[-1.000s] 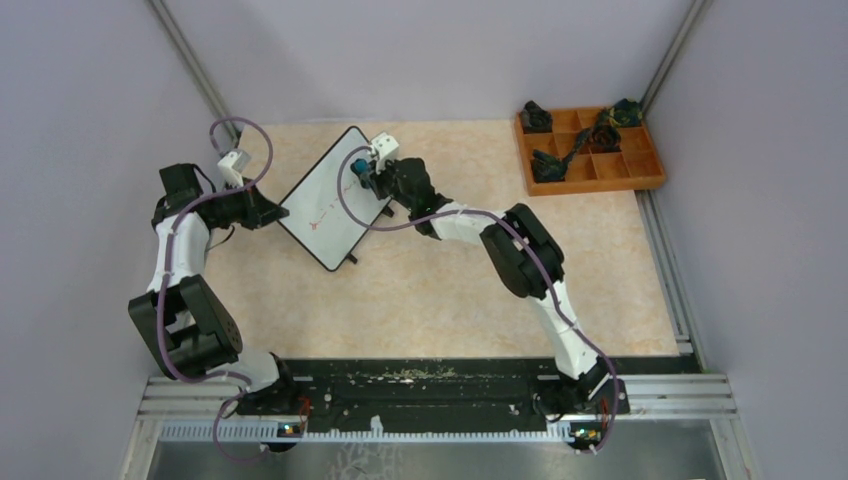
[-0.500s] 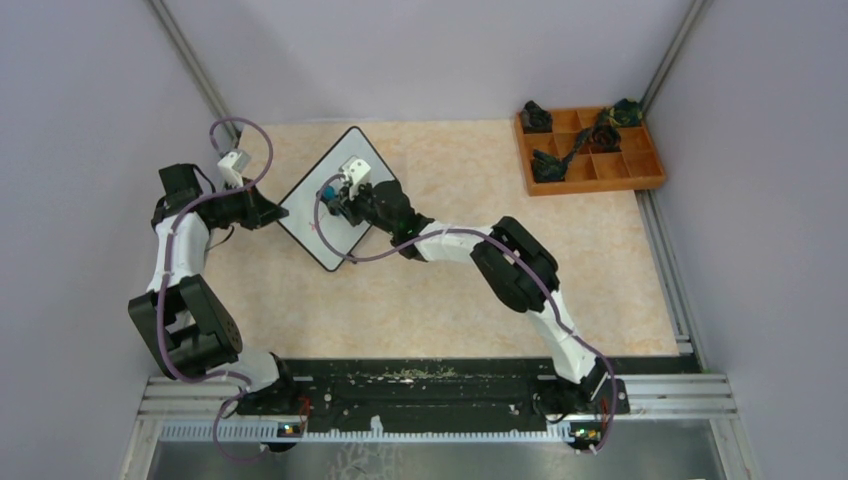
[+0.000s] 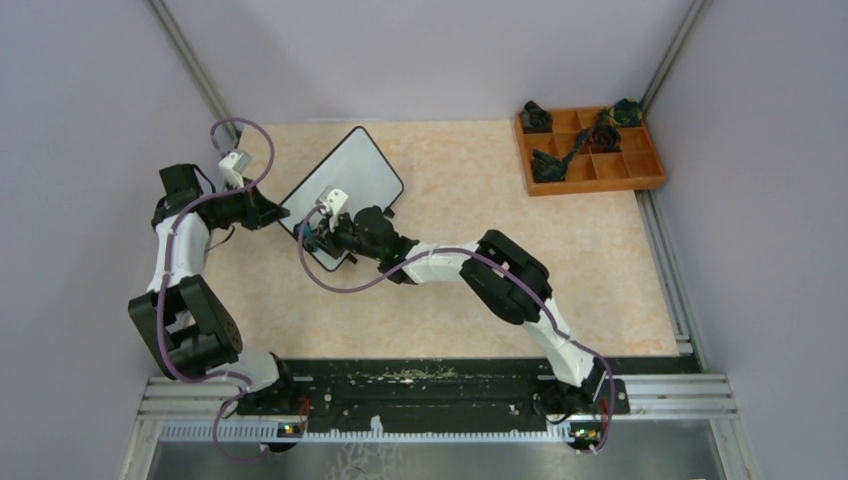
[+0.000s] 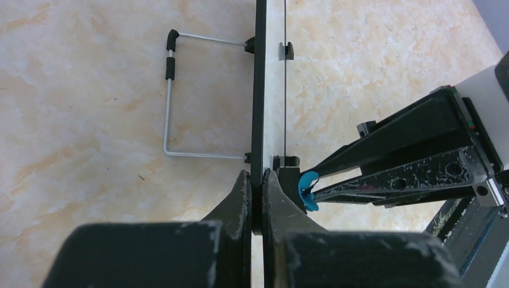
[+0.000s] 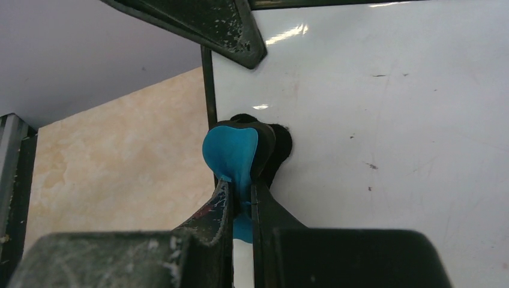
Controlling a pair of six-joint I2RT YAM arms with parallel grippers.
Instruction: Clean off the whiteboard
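Note:
My right gripper swings the eraser over the bare tabletop short of the orange tray next, to the gripper's right in the top view, then lowers and releases.
The whiteboard (image 3: 352, 178) stands tilted on the table, its face mostly white with a few faint specks (image 5: 390, 120). My left gripper (image 3: 281, 214) is shut on the board's black frame edge (image 4: 257, 180); in the left wrist view the board (image 4: 273, 90) shows edge-on. My right gripper (image 3: 311, 232) is shut on a blue eraser (image 5: 231, 153), whose black pad (image 5: 276, 144) presses the board's face near its near-left frame. The eraser also shows in the left wrist view (image 4: 309, 191).
An orange compartment tray (image 3: 600, 186) with dark objects stands at the far right. The board's wire stand (image 4: 170, 102) rests on the table behind it. Grey walls close in on the left, back and right.
My right gripper has swept the eraser across the board from its far right end to its near left corner. The left gripper has held still on the board's edge.

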